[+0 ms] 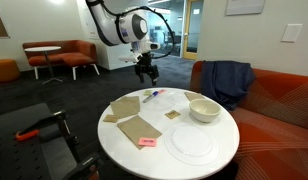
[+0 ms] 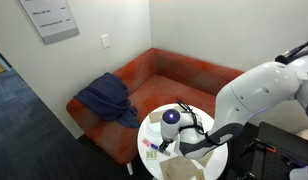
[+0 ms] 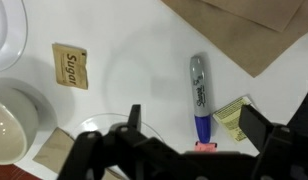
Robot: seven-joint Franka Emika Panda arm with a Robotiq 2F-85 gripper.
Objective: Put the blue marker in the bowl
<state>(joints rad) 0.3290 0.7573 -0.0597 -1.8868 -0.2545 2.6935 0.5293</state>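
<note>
My gripper should move down next onto the blue end (image 1: 154, 95) (image 3: 203, 129), close to the white table, because that end lines up with the gap between my open fingers.
The blue marker (image 3: 198, 95) lies flat on the round white table (image 1: 209, 135); it has a grey barrel and a blue cap, with the cap pointing toward the wrist camera. It shows as a small blue stick near the table's far edge in an exterior view (image 1: 151, 96). The cream-white bowl (image 1: 204, 109) stands upright and empty to one side, and at the lower left of the wrist view (image 3: 8, 125). My gripper (image 3: 197, 124) is open and empty, hovering above the marker (image 1: 145, 68), with a finger on each side of the cap end and not touching it.
A flat clear plate (image 1: 191, 143) sits at the table's near side. Brown paper pieces (image 1: 124, 108) lie beside the marker, and a pink sweetener packet (image 1: 147, 142) near the front. A sugar packet (image 3: 71, 65) and a yellow packet (image 3: 234, 115) lie near the marker. An orange sofa (image 1: 279, 100) stands behind.
</note>
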